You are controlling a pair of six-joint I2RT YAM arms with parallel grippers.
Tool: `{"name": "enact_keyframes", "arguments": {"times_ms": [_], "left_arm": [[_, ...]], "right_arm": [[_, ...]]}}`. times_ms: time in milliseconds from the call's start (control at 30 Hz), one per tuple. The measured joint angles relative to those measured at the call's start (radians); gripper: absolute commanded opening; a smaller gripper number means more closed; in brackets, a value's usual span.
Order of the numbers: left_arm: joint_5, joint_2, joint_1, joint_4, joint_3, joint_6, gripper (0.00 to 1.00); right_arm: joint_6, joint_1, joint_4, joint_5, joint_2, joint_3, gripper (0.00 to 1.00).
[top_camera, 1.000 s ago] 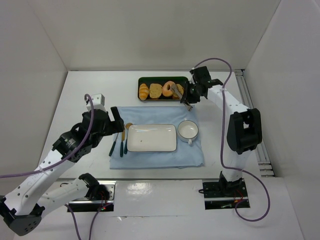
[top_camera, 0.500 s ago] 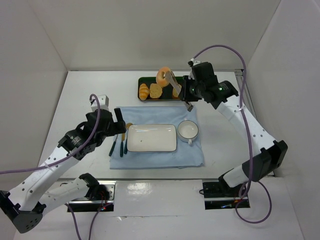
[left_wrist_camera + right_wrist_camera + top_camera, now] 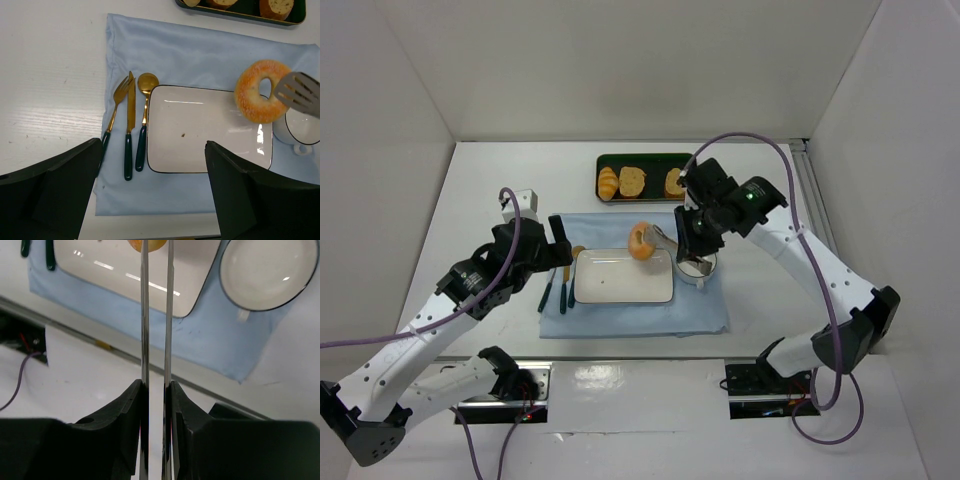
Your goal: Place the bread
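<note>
My right gripper is above and in front of the plate's near edge [image 3: 642, 300] [image 3: 156, 303], so next it needs to move back and down to release the hanging bagel there.
The bread, a golden-orange bagel [image 3: 641, 241], hangs in metal tongs [image 3: 666, 240] just above the far right corner of the white rectangular plate [image 3: 610, 292]. My right gripper [image 3: 694, 238] is shut on the tongs. The bagel also shows in the left wrist view [image 3: 252, 97], upright over the plate's right end [image 3: 200, 135], with a tong tip [image 3: 298, 93] on it. In the right wrist view the tongs [image 3: 156, 315] run up from my gripper [image 3: 156, 385] to the bagel's edge [image 3: 150, 245]. My left gripper [image 3: 558, 243] is open and empty, left of the plate, and also shows in its own wrist view [image 3: 152, 147].
A dark tray [image 3: 650, 160] at the back holds a ridged roll [image 3: 608, 182] and bread slices [image 3: 633, 181]. A white cup [image 3: 698, 266] stands right of the plate. Fork, knife and spoon [image 3: 129, 125] lie left of it on the blue cloth [image 3: 620, 322].
My right arm lifted the bagel in the tongs out of the tray, then carried it forward and down over the plate's far right corner. The left arm hardly moved.
</note>
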Motion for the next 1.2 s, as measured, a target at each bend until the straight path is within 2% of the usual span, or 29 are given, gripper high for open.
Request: {"name": "enact_keyframes", "arguments": {"times_ms": [133,300,433,667,933,1200], "left_arm": [[0.000,0.000,0.000,0.000,0.000,0.000,0.97],[0.001,-0.004,0.000,0.001,0.000,0.000,0.97],[0.001,-0.015,0.000,0.002,0.000,0.000,0.97],[0.003,-0.040,0.000,0.002,0.000,-0.002,0.97],[0.003,-0.069,0.000,-0.002,0.000,-0.004,0.97],[0.003,-0.074,0.000,-0.005,0.000,-0.004,0.97]], "right_arm": [[0.027,0.047,-0.033,-0.053,-0.064,-0.030,0.14],[0.069,0.110,-0.060,-0.108,-0.146,-0.148,0.14],[0.101,0.148,-0.081,-0.103,-0.153,-0.213,0.14],[0.163,0.211,-0.074,-0.049,-0.155,-0.228,0.14],[0.204,0.256,-0.069,-0.004,-0.155,-0.229,0.40],[0.225,0.258,-0.063,0.019,-0.155,-0.242,0.53]]}}
